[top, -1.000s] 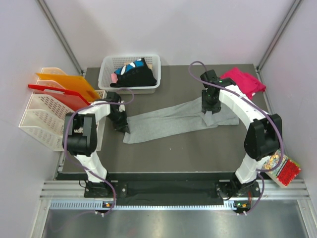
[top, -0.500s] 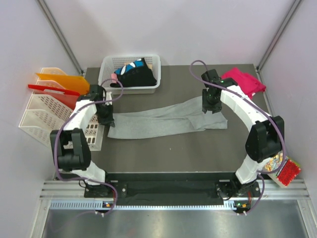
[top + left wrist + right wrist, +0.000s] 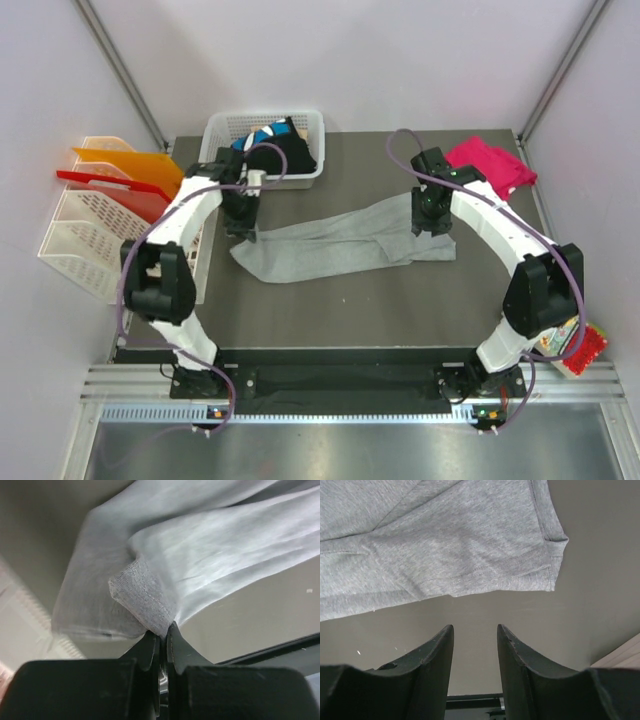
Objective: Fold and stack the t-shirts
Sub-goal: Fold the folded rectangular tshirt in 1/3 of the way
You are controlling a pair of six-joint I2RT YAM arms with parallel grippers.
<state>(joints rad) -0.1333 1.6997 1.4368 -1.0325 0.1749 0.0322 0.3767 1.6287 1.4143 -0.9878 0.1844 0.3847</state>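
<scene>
The left gripper carries the pinched hem to the right in the top view onto the long t-shirt's middle (image 3: pixel 343 241) next and releases it, shortening the t-shirt.
The light grey t-shirt (image 3: pixel 335 240) lies stretched in a long band across the middle of the dark table. My left gripper (image 3: pixel 243 228) is shut on its left end; the left wrist view shows the pinched hem (image 3: pixel 145 605) between my closed fingers. My right gripper (image 3: pixel 428 222) is open over the shirt's right end, holding nothing; in the right wrist view the grey cloth (image 3: pixel 445 540) lies flat beyond my spread fingertips (image 3: pixel 449 632). The magenta-pink t-shirt (image 3: pixel 490 165) lies at the back right. Black shirts with blue-white patches (image 3: pixel 272 150) fill the basket.
A white basket (image 3: pixel 222 135) stands at the back centre-left. White file trays with orange and red folders (image 3: pixel 110 190) stand beside the table's left edge. A red patterned snack packet (image 3: pixel 583 345) lies at the front right corner.
My left gripper has lifted the grey shirt's left end. My right gripper has been opening above the right end.
</scene>
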